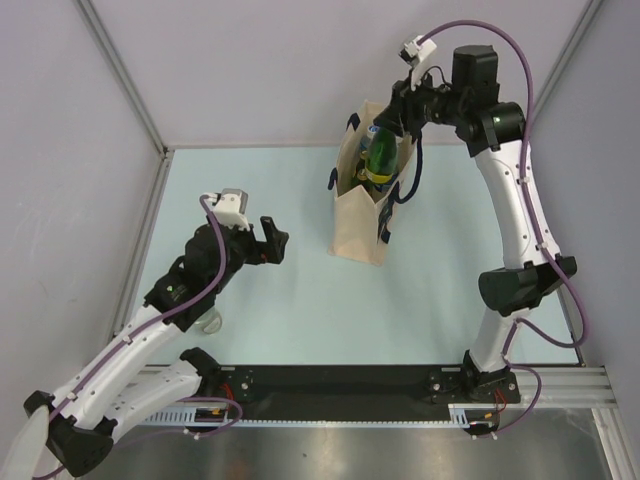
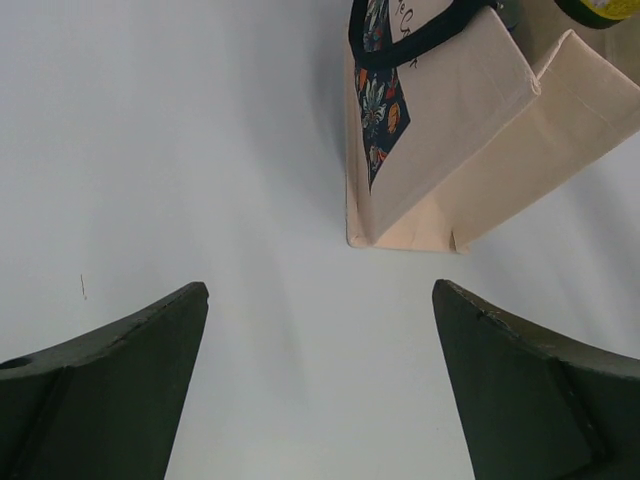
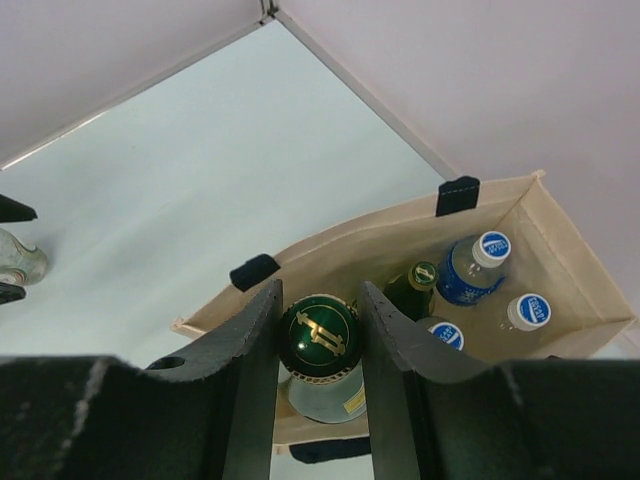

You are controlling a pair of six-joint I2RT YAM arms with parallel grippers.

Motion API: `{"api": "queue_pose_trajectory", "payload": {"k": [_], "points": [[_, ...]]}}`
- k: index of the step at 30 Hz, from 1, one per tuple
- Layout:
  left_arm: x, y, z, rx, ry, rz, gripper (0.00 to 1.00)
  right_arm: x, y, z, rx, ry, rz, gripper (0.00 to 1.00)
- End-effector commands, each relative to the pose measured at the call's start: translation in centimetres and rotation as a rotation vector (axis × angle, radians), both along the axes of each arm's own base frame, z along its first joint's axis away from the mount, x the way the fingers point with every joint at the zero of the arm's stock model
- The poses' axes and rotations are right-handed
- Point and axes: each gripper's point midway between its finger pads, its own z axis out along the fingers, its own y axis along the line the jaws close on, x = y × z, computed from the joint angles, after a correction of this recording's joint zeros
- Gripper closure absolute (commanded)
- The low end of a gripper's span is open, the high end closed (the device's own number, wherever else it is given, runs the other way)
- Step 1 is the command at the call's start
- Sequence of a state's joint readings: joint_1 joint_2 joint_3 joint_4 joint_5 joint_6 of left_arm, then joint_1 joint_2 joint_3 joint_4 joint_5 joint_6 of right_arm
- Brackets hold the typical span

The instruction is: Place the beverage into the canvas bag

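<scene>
I will next move my right gripper down into the near end of the bag and let go of the green bottle there, because blue-capped bottles already fill the bag's far end.
The beige canvas bag (image 1: pixel 360 228) with navy handles stands upright at the back of the table, and its side also shows in the left wrist view (image 2: pixel 450 150). My right gripper (image 1: pixel 395 118) hangs over its mouth, shut on the neck of the beverage, a green bottle (image 1: pixel 380 158) with a green and gold cap (image 3: pixel 320 335). The bottle's lower part dips inside the bag's rim (image 3: pixel 390 238). Between the right gripper's (image 3: pixel 320 296) fingers the cap sits tight. My left gripper (image 1: pixel 274 241) hovers left of the bag, open and empty (image 2: pixel 320 292).
Inside the bag stand blue-capped bottles (image 3: pixel 480 262) (image 3: pixel 528 311) (image 3: pixel 445 335) and a small green bottle (image 3: pixel 420 282). A clear bottle (image 1: pixel 208 322) lies by the left arm, seen too at the left edge (image 3: pixel 20 262). Grey walls close the back and sides.
</scene>
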State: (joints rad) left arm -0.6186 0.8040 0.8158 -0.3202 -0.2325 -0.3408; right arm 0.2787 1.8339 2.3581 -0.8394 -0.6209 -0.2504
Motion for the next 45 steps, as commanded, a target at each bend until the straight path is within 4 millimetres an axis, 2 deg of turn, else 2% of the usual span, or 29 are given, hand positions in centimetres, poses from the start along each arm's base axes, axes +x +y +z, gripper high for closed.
{"api": "queue_pose_trajectory", "payload": {"k": [1, 6, 7, 9, 10, 20, 30, 36, 45], "points": [[0.1, 0.4, 0.6, -0.021, -0.018, 0.023, 0.0, 0.4, 0.6, 3.3, 0.024, -0.165, 0.027, 1.0], [0.1, 0.6, 0.4, -0.016, -0.016, 0.026, 0.0, 1.2, 0.3, -1.2, -0.055, -0.098, 0.029, 1.0], [0.1, 0.6, 0.3, -0.016, -0.016, 0.029, 0.0, 1.4, 0.4, -2.9, -0.072, -0.066, 0.032, 1.0], [0.1, 0.5, 0.1, -0.013, -0.009, 0.026, 0.0, 1.7, 0.1, -4.2, -0.092, -0.054, 0.024, 1.0], [0.1, 0.5, 0.1, -0.013, -0.009, 0.026, 0.0, 1.9, 0.1, -5.5, -0.105, -0.026, 0.024, 1.0], [0.3, 0.6, 0.0, -0.005, -0.007, 0.028, 0.0, 3.5, -0.6, -12.7, -0.208, 0.063, 0.001, 1.0], [0.4, 0.6, 0.1, -0.007, -0.008, 0.028, 0.0, 5.7, -0.2, -17.3, -0.332, 0.01, -0.04, 1.0], [0.3, 0.9, 0.1, 0.0, -0.004, 0.036, 0.0, 6.9, 0.1, -18.4, -0.355, -0.018, -0.048, 1.0], [0.3, 1.0, 0.3, 0.002, -0.003, 0.037, 0.0, 4.6, 0.5, -22.6, -0.364, 0.077, 0.074, 1.0]]}}
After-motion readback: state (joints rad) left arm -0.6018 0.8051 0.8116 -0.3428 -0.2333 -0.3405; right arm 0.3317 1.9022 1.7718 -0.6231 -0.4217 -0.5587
